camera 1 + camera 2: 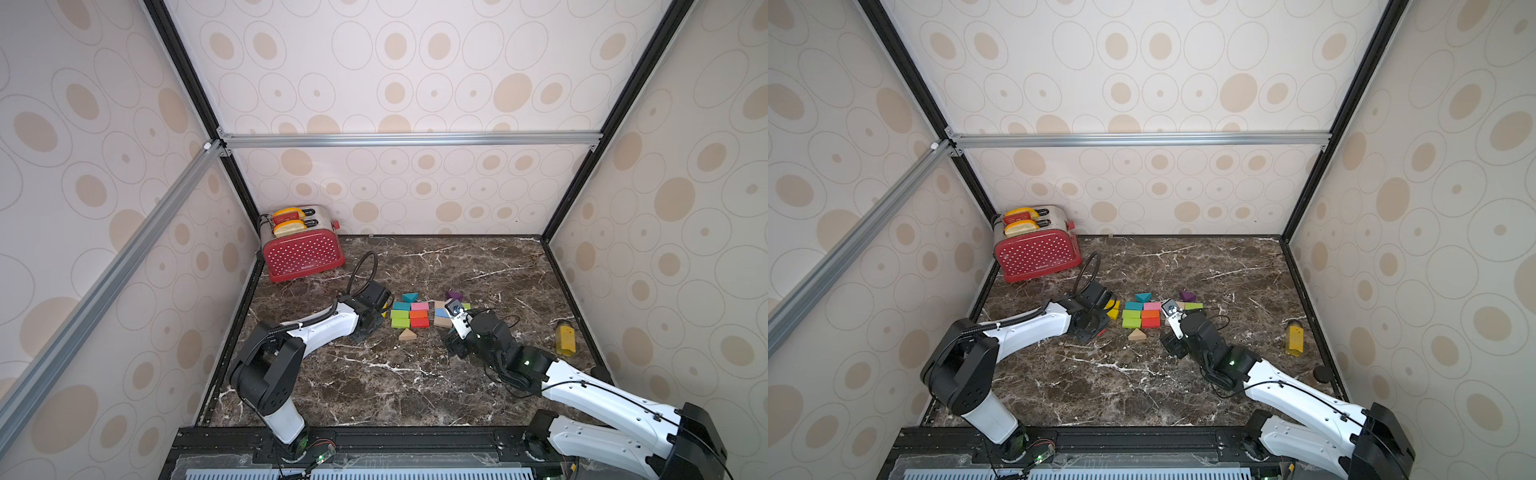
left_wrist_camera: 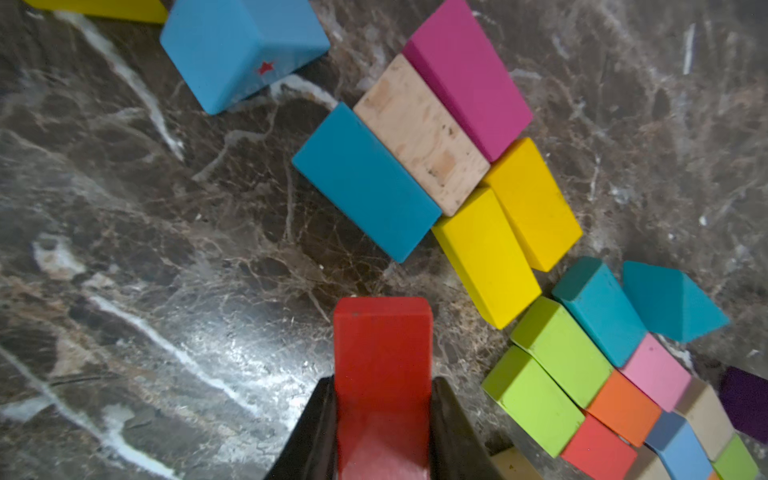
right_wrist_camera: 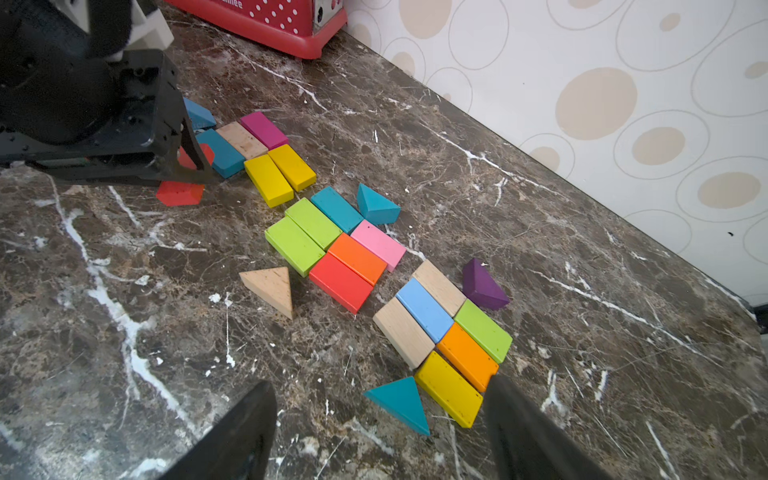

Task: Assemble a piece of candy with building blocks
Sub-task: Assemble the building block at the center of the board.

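My left gripper lowers the red block onto the bare marble just below next, beside the yellow and green bricks, and releases it.
My left gripper (image 2: 382,382) is shut on a red block (image 2: 381,345), low over the marble table to the left of the building blocks (image 1: 410,314). In the right wrist view the red block (image 3: 180,193) pokes out under its fingers. The blocks lie flat in three clusters of bricks: teal, wood, magenta and yellow (image 3: 270,153); green, teal, orange, red and pink (image 3: 332,245); wood, light blue, green, orange and yellow (image 3: 440,324). Loose wedges lie around them: wood (image 3: 270,289), teal (image 3: 376,205), purple (image 3: 482,284). My right gripper (image 3: 380,384) stands open over a teal triangle (image 3: 401,403).
A red dotted toaster (image 1: 301,253) with toast in its slots stands at the back left corner. A mustard-yellow bottle (image 1: 565,338) stands near the right wall, with a small black cap (image 1: 1323,374) in front of it. Patterned walls enclose three sides of the table.
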### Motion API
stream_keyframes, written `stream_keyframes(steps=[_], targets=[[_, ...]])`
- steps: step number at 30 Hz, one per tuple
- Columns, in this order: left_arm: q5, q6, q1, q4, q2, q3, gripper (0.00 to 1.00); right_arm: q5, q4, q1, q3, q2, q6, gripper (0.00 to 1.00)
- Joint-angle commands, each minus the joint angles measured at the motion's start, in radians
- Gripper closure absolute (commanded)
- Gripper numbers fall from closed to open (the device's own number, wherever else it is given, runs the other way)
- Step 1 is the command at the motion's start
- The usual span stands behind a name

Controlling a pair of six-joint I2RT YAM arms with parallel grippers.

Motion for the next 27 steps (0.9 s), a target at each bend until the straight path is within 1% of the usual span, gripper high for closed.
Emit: stream_keyframes(steps=[1, 5, 8, 12, 17, 20, 23, 25, 27], targets=[[0.006, -0.057, -0.017, 0.032, 0.044, 0.020, 0.70, 0.031, 0.001, -0.005, -0.017, -0.014, 0.012, 0.18], [0.005, -0.059, -0.030, 0.042, 0.069, 0.027, 0.69, 0.030, 0.006, -0.005, -0.019, -0.014, 0.009, 0.18], [-0.002, -0.061, -0.033, 0.043, 0.072, 0.025, 0.66, 0.026, 0.009, -0.004, -0.020, -0.011, 0.009, 0.18], [-0.014, -0.059, -0.034, 0.037, 0.073, 0.024, 0.65, 0.020, 0.009, -0.004, -0.017, -0.005, 0.010, 0.18], [-0.007, -0.030, -0.035, 0.027, 0.071, 0.047, 0.57, 0.008, 0.004, -0.004, -0.013, 0.007, 0.009, 0.18], [-0.042, 0.016, -0.038, 0.005, 0.028, 0.055, 0.51, 0.000, -0.007, -0.004, -0.003, 0.008, 0.006, 0.18], [-0.073, 0.091, -0.036, -0.068, -0.037, 0.080, 0.48, -0.031, -0.016, -0.005, 0.009, 0.009, -0.003, 0.18], [-0.139, 0.162, -0.031, -0.142, -0.121, 0.095, 0.47, -0.092, -0.013, -0.005, 0.019, 0.019, -0.028, 0.18], [-0.174, 0.253, -0.007, -0.186, -0.219, 0.088, 0.45, -0.185, -0.010, -0.004, 0.036, 0.051, -0.053, 0.18]])
